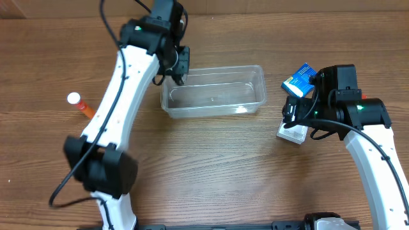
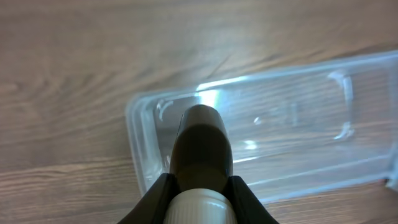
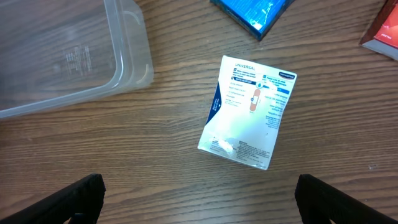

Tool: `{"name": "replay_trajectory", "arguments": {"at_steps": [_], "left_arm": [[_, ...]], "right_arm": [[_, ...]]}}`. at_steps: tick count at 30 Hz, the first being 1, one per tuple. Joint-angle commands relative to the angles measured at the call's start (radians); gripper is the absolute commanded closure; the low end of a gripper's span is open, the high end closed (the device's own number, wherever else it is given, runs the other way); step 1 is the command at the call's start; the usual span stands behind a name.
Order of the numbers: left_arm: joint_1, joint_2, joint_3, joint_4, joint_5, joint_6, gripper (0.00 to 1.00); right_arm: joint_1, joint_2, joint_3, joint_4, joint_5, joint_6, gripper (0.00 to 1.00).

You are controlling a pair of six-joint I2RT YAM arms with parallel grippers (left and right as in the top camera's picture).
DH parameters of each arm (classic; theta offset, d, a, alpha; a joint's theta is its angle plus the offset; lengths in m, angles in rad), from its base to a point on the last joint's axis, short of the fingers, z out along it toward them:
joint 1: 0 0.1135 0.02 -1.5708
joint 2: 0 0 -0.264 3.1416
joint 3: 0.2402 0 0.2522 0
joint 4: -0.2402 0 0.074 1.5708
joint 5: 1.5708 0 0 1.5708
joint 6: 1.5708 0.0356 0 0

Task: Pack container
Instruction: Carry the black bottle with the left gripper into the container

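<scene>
My left gripper is above the container's end nearest the orange tube point(image 1: 184, 97), which is empty. I need to lower my left gripper into that end next and let go of the dark bottle there.
The clear plastic container point(image 1: 214, 92) sits empty at the table's middle back; it also shows in the left wrist view point(image 2: 280, 137) and the right wrist view point(image 3: 62, 56). My left gripper point(image 1: 179, 67) is shut on a dark brown bottle with a white cap point(image 2: 202, 155), held above the container's left end. My right gripper point(image 1: 295, 118) is open and empty above a white bandage packet point(image 3: 249, 112) point(image 1: 291, 133), which lies flat on the wood to the right of the container.
A blue packet point(image 1: 299, 78) lies behind the right gripper; it also shows in the right wrist view point(image 3: 252, 12). A red box corner point(image 3: 382, 31) sits at the right. An orange tube with a white cap point(image 1: 81, 104) lies at the far left.
</scene>
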Motion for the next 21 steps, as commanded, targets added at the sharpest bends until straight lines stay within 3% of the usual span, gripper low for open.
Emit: {"name": "replay_trajectory", "arguments": {"at_steps": [1,9,21], "left_arm": [[0.011,0.114,-0.018,0.011,-0.017,-0.020,0.96],[0.011,0.242,-0.018,0.044,-0.017,-0.019,0.96],[0.012,0.250,-0.016,0.063,-0.095,-0.017,0.96]], "right_arm": [[0.002,-0.002,0.028,0.004,-0.006,0.001,0.00],[0.002,-0.002,0.028,0.003,-0.006,0.001,0.00],[0.002,-0.002,0.028,-0.006,-0.005,0.001,0.00]]}}
